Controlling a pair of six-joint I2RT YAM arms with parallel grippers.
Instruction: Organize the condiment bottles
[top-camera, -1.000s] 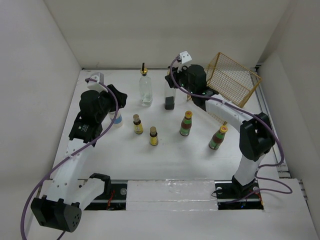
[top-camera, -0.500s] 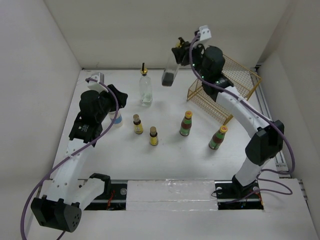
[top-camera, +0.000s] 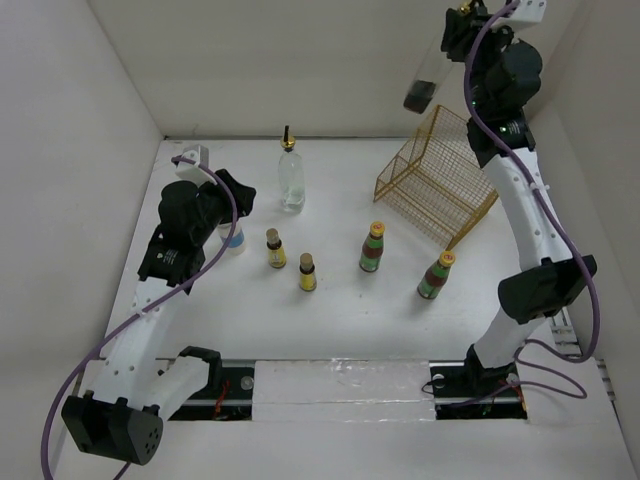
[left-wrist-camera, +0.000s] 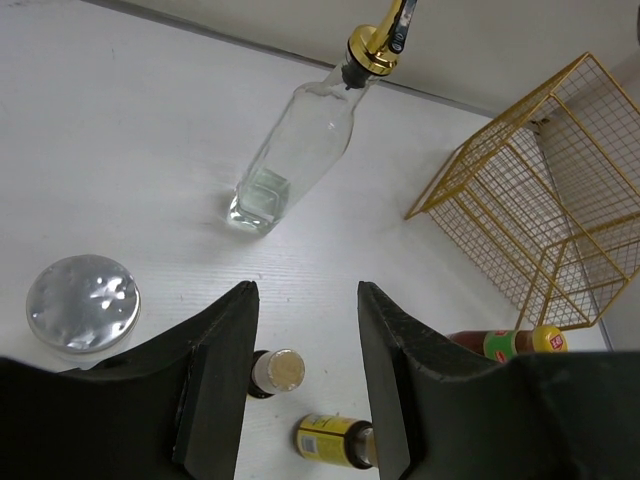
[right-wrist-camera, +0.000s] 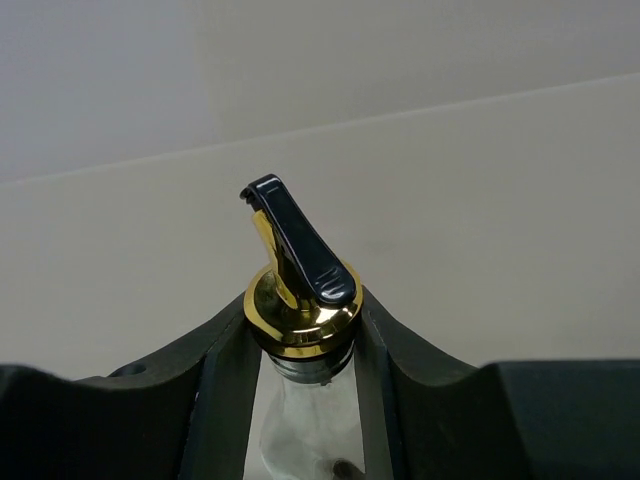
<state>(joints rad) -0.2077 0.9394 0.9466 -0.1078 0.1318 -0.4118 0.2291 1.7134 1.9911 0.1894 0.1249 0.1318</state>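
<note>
I will next lower the hanging glass bottle with my right gripper until it stands in the far part of the gold wire basket (top-camera: 437, 163), and let it go there, since that space is empty.
My right gripper (top-camera: 458, 32) is raised high at the back right, shut on the neck of a tall clear glass bottle (top-camera: 424, 85) that hangs tilted in the air. Its gold pourer (right-wrist-camera: 300, 300) sits between my fingers in the right wrist view. The second tall glass bottle (top-camera: 291, 178) stands at the back (left-wrist-camera: 295, 150). My left gripper (top-camera: 236, 195) is open (left-wrist-camera: 305, 290) above two small yellow bottles (top-camera: 275, 249) (top-camera: 307, 272). The white blue-banded bottle (top-camera: 235, 239) stands beside it, its silver cap (left-wrist-camera: 82, 302) showing. Two green-red bottles (top-camera: 373, 247) (top-camera: 436, 275) stand to the right.
A gold wire basket (top-camera: 435, 185) lies on its side at the back right, below the raised bottle; it also shows in the left wrist view (left-wrist-camera: 540, 200). White walls close the table at the back and both sides.
My right arm has lifted the glass bottle off the table, up and to the right, well above the basket. The basket has not moved. The left arm has not moved.
</note>
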